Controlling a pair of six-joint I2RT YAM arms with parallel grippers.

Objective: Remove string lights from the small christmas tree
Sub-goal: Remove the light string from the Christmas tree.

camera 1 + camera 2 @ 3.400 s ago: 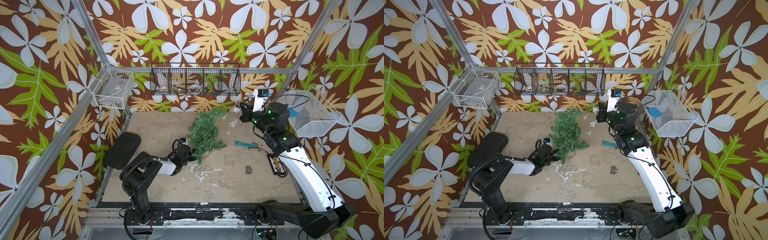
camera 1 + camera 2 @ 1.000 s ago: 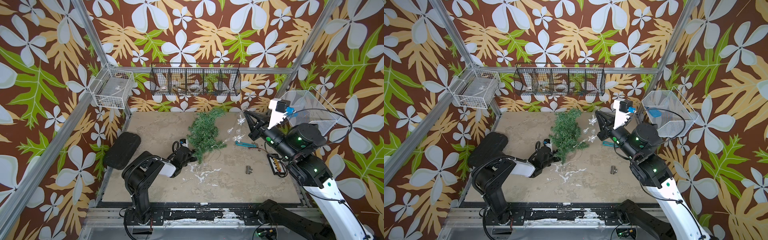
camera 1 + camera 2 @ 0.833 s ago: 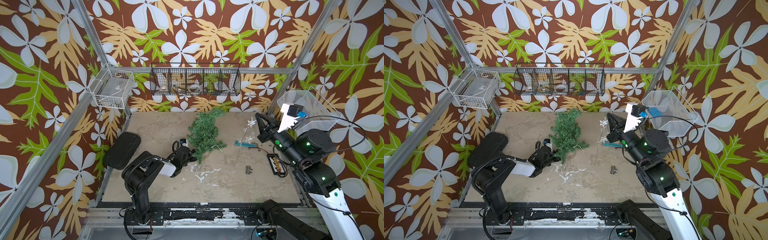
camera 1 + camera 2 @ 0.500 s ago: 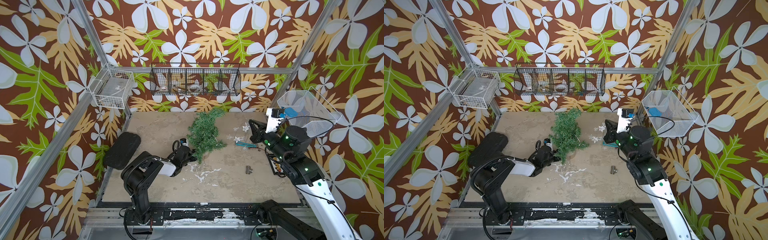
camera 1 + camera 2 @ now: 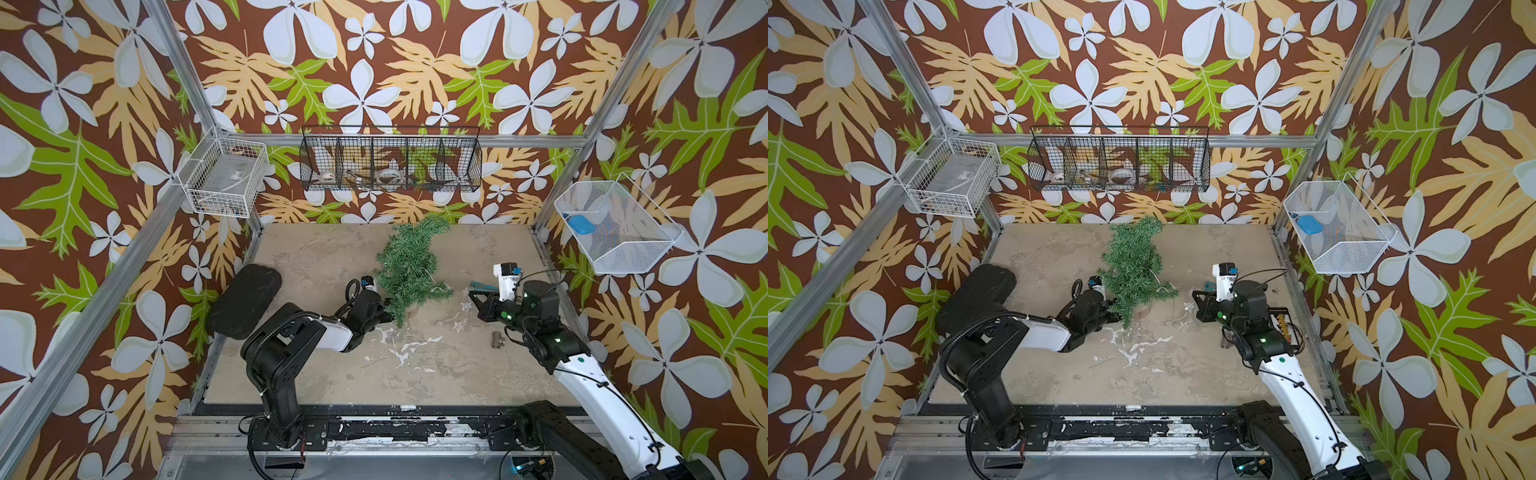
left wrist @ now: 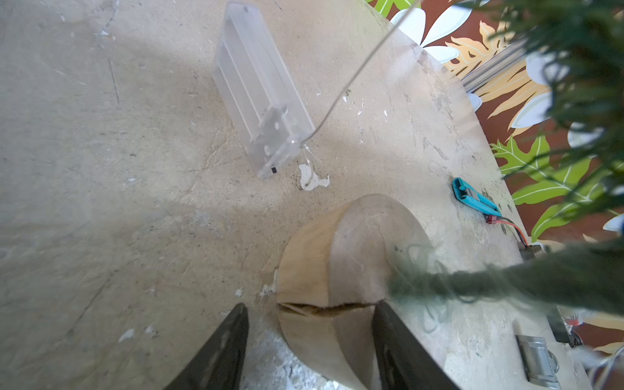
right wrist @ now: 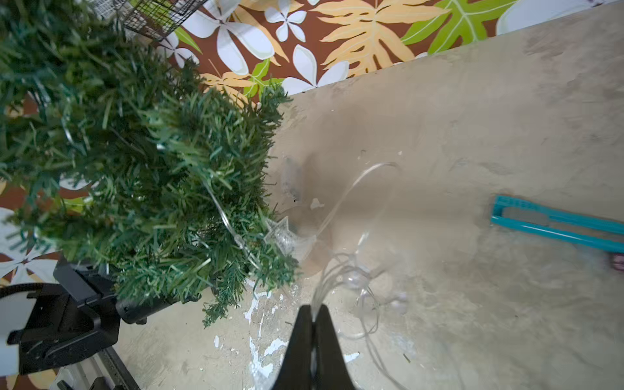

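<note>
The right gripper moves down and back next and releases the wire, its loops clear of branches, since open tabletop beside the tree lies there.
The small christmas tree (image 5: 409,266) (image 5: 1133,266) stands mid-table on a round wooden base (image 6: 337,256). My left gripper (image 5: 388,318) (image 6: 309,307) straddles that base, open: one finger rests against it and a gap shows at the other. The string lights (image 7: 287,236) trail from the tree's lower branches as a thin clear wire with star bulbs. My right gripper (image 7: 314,309) (image 5: 476,301) is shut on a bunch of that wire, low over the table to the right of the tree. Star bulbs (image 5: 457,326) dangle from the wire beside it.
A clear plastic battery case (image 6: 260,101) lies on the table near the base, joined to the wire. A teal tool (image 5: 482,286) and a small metal fitting (image 5: 496,340) lie on the right. A black pad (image 5: 245,301) sits at the left; wire baskets (image 5: 390,160) hang on the walls.
My right gripper, still shut on the lights, has swung toward the front, a little nearer the tree, and come down low over the table, carrying along wire and stars already off the branches. The left arm has not moved.
</note>
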